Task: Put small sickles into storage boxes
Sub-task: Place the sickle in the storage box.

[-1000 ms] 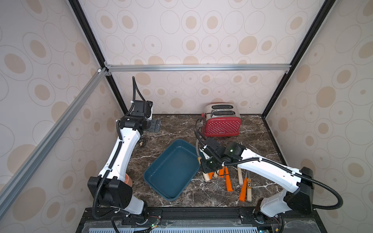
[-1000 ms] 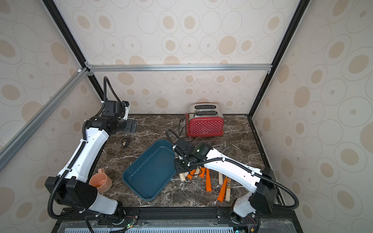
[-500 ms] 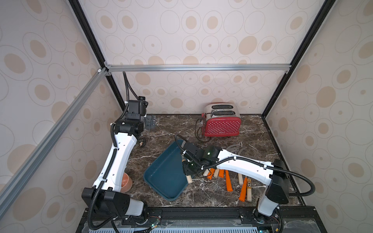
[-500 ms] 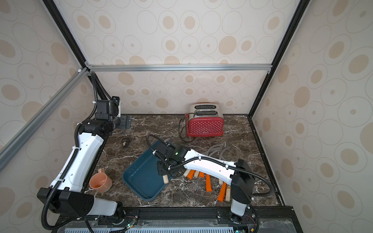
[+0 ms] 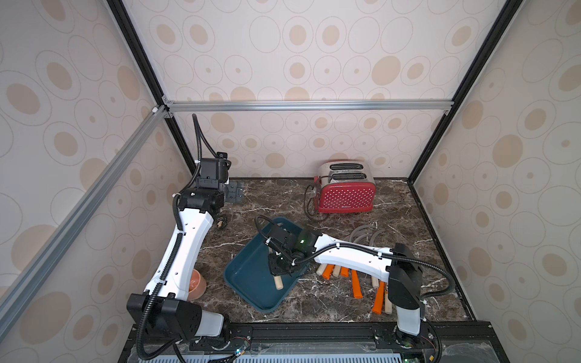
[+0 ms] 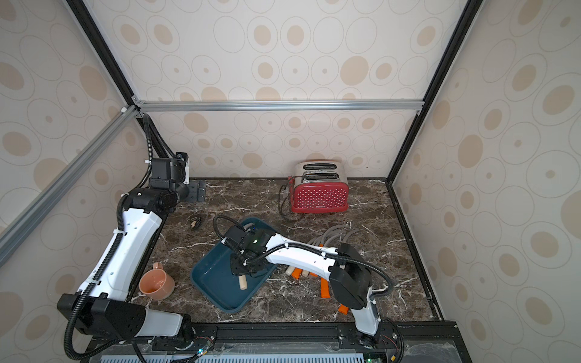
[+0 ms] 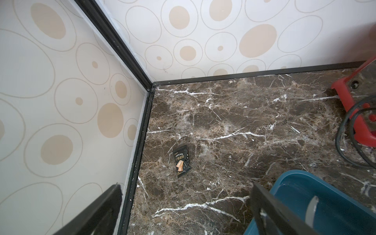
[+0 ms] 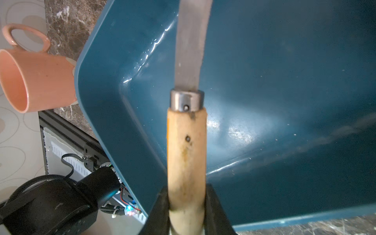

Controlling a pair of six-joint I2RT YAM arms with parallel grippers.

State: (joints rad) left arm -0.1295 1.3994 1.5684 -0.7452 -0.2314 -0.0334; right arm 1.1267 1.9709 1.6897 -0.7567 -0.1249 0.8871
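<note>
I will lower my right gripper toward the tray's bottom and release the sickle's pale wooden handle there, because the tray's bottom is bare beneath the hanging sickle.
The storage box, a dark teal tray, lies mid-table. Above its inside hangs my right gripper, shut on the pale wooden handle of a small sickle. That sickle's grey blade points across the tray. Several more small sickles, with orange or wooden handles and grey blades, lie on the table right of the tray. My left gripper is open and holds nothing, near the back left corner.
A red polka-dot toaster with its black cord stands at the back. A peach mug sits left of the tray near the left arm's base. A small black snack packet lies by the left wall.
My right gripper has carried the wooden-handled sickle leftward from beside the pile to above the tray. My left arm has risen a little.
</note>
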